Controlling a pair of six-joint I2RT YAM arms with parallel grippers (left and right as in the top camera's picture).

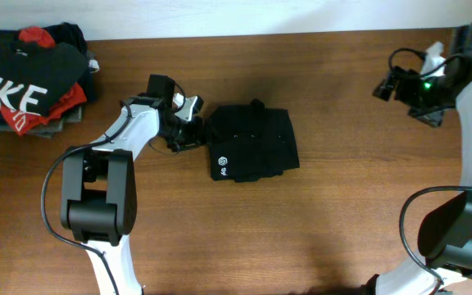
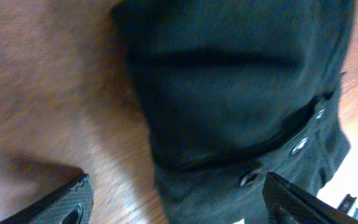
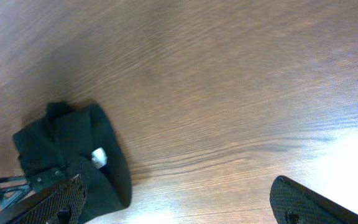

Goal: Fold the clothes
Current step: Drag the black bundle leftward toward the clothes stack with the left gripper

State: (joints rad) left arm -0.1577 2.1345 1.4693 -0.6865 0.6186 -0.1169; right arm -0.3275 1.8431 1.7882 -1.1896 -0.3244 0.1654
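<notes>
My left gripper needs to slide to the right in the overhead view and close on the shirt's side edge (image 1: 212, 139) (image 2: 182, 198), because it reaches loose between the open fingers.
The clothes, one black T-shirt (image 1: 252, 143), lie folded into a compact rectangle in the middle of the table, a small white logo near the front left corner. My left gripper (image 1: 195, 123) sits at the shirt's left edge, open. In the left wrist view the dark fabric (image 2: 229, 81) fills the upper right and its edge reaches between the spread fingers (image 2: 73, 202), which are not closed on it. My right gripper (image 1: 390, 82) hovers far to the right, open and empty. The right wrist view shows the shirt (image 3: 73, 149) at lower left, beyond bare wood.
A pile of other garments (image 1: 31, 78), topped by a black shirt with large white NIKE letters over red and grey pieces, sits at the table's back left corner. The table's far edge (image 1: 301, 33) meets a white wall.
</notes>
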